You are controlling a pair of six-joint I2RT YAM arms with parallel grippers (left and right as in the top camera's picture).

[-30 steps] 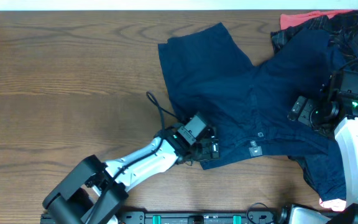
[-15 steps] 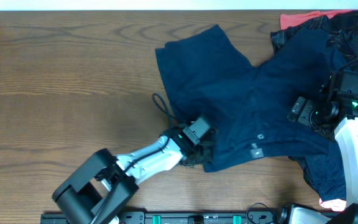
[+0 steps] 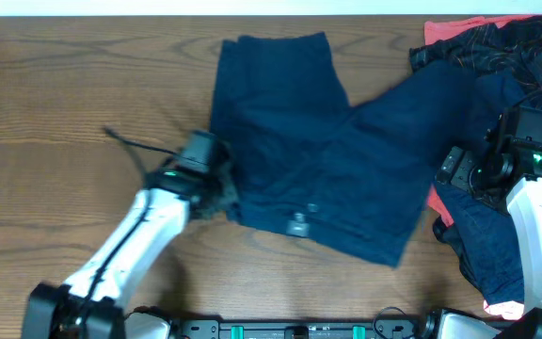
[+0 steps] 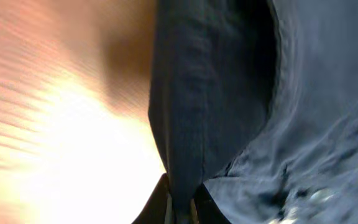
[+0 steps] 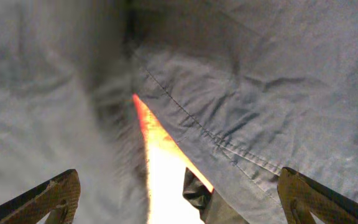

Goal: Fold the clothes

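Observation:
My left gripper will next pull the shorts to the left in the overhead view over bare table and open, since one leg still lies against the navy clothes.
Dark navy shorts lie spread on the middle of the table, their small metal button near the front edge. My left gripper is shut on the shorts' left edge. In the left wrist view a fold of the navy cloth runs down between the fingertips of that gripper. My right gripper hovers open over more navy clothes at the right. In the right wrist view its fingers stand wide apart above pale-looking cloth, nothing between them.
A coral-red garment and a black red-lined piece are heaped at the back right corner. A bit of coral-red cloth shows beside the shorts. Bare wooden table stretches to the left. The left arm's cable trails over it.
My left gripper has shut on the shorts' edge and swung left, dragging the shorts leftward and flatter across the table. The right arm has stayed put.

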